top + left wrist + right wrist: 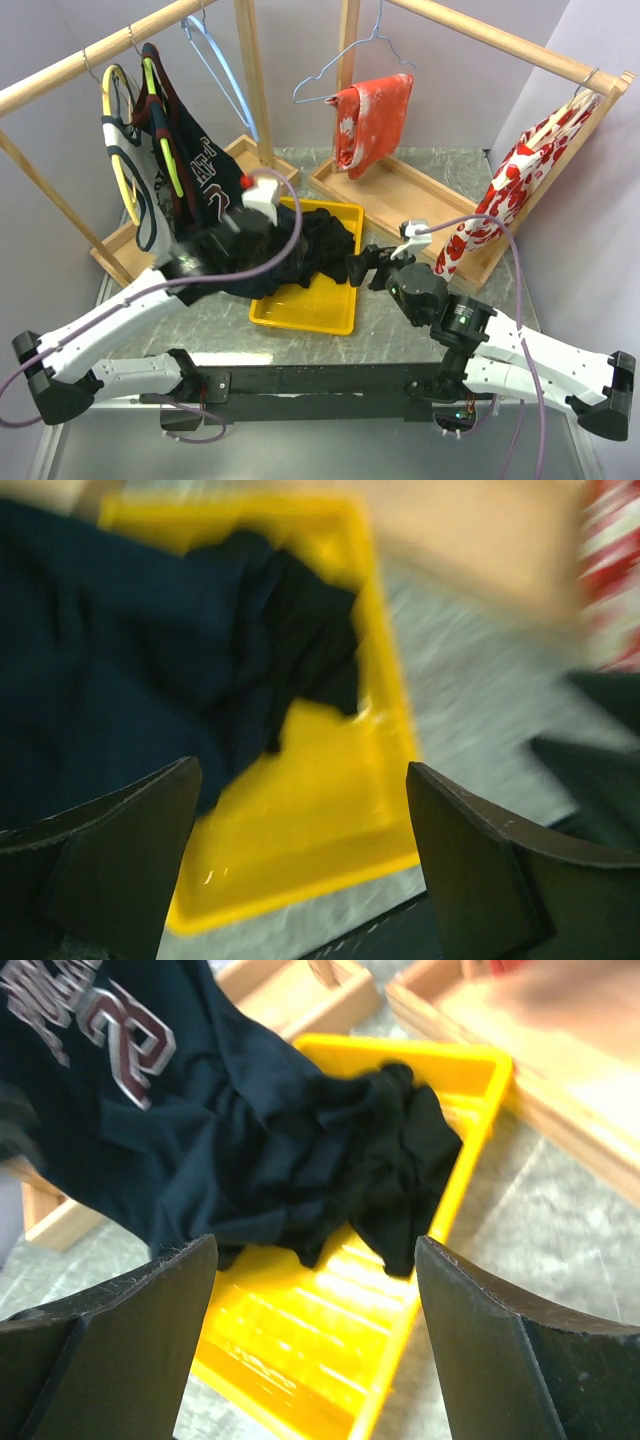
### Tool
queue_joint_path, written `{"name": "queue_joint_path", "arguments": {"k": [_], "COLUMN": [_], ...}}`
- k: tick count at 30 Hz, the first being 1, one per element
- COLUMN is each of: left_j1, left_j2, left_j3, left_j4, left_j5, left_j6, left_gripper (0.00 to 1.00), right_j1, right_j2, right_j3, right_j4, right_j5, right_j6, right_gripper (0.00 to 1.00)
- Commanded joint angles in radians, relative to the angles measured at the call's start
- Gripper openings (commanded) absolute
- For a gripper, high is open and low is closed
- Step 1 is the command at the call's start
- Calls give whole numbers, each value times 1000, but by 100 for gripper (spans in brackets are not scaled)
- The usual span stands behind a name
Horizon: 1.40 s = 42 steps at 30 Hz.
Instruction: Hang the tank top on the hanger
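The tank top's lower part still drapes on the tray. I need to bring my open left gripper down onto the navy fold on the yellow tray (312,305) next.
The dark navy tank top (203,168) hangs on the left rack with the lime-green hanger (166,142) inside its neck and armhole. Its lower part drapes down to the yellow tray (312,305). The right wrist view shows its number (130,1050), and the left wrist view shows its navy cloth (100,670). My left gripper (262,228) is open and empty over the tray's left part, right by the cloth, as the left wrist view (302,775) also shows. My right gripper (360,268) is open and empty at the tray's right edge, as the right wrist view (312,1260) also shows.
A plain black garment (330,250) lies bunched in the tray (300,1350). A yellow hanger (118,150) holding a white tank top and a light blue hanger (222,75) share the left rack. Red-and-white garments (375,120) hang on the right rack (520,50).
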Motion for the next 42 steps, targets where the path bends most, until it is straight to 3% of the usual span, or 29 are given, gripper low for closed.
{"name": "queue_joint_path", "arguments": {"k": [1,5,11,19,22,23,25,26,28,32,42], "left_j1": [-73,-83,-52,55,83,89,113,126,167,259,423], "left_j2": [-4,61,188,322,366,377,395,394,375,316,317], "left_j3": [-127,-214,-224,-239,-210,-204,-187,-182,-167,-106,230], "left_j4": [14,-37,20,138,138,133,132,138,145,162,204], "left_j5": [-206,-316,-318,-271,-269,-278,-259,-251,-234,-205,-341], "left_j6": [-152,-226,-205,-176,-160,-157,-146,-139,-130,-108,-38], "left_gripper": [88,89,94,86,69,53,34,15,1,1,1], "right_j1": [-5,-7,-7,-8,-7,-7,-7,-7,-10,-10,-11], "right_j2": [-22,5,81,117,122,122,116,110,105,102,113], "right_j3": [-52,-67,-55,-43,-35,-33,-29,-30,-29,-21,37], "right_j4": [36,47,70,67,62,58,49,49,44,36,32], "right_j5": [27,-2,-71,-111,-117,-119,-114,-113,-112,-116,-108], "right_j6": [86,89,86,75,72,71,66,63,57,52,26], "right_gripper": [88,88,89,89,89,89,89,89,89,89,89]}}
